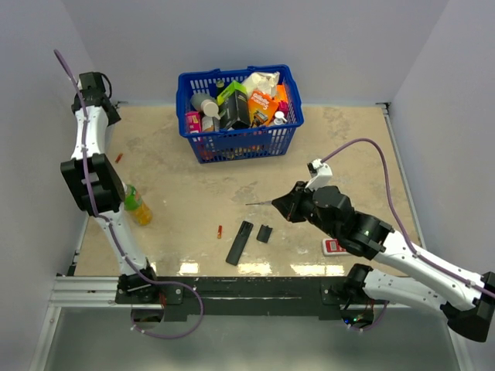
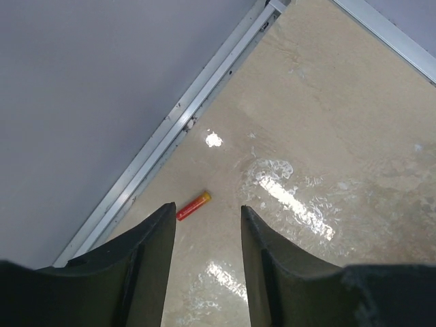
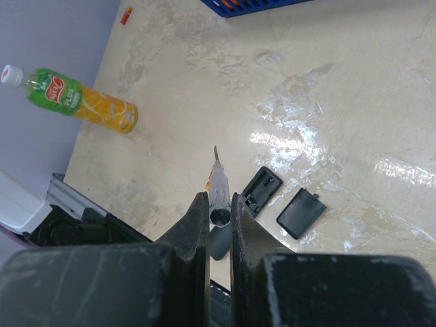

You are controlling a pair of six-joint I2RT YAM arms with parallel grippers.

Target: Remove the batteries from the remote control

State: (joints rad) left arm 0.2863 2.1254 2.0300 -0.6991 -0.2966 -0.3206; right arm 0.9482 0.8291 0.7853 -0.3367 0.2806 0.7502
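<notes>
I should next turn my right gripper downward and lower it past the cover plate onto the bare tabletop below to release the tool (image 3: 218, 182), since both batteries are out.
The black remote (image 1: 240, 242) lies face down near the front edge, its battery bay open (image 3: 262, 185). Its black cover plate (image 1: 264, 233) lies beside it, also in the right wrist view (image 3: 300, 212). One red battery (image 1: 220, 231) lies just left of the remote. Another red battery (image 1: 118, 158) lies near the left wall. It shows just ahead of my open, empty left gripper (image 2: 208, 211), which hangs at the left (image 1: 99, 176). My right gripper (image 1: 280, 205) is shut on a thin grey pointed tool (image 3: 218, 182) above the remote.
A blue basket (image 1: 288, 116) full of groceries stands at the back centre. An orange drink bottle (image 1: 137, 205) stands by the left arm. A small red and white item (image 1: 333, 246) lies under the right arm. A metal rail (image 2: 170, 129) runs along the left wall.
</notes>
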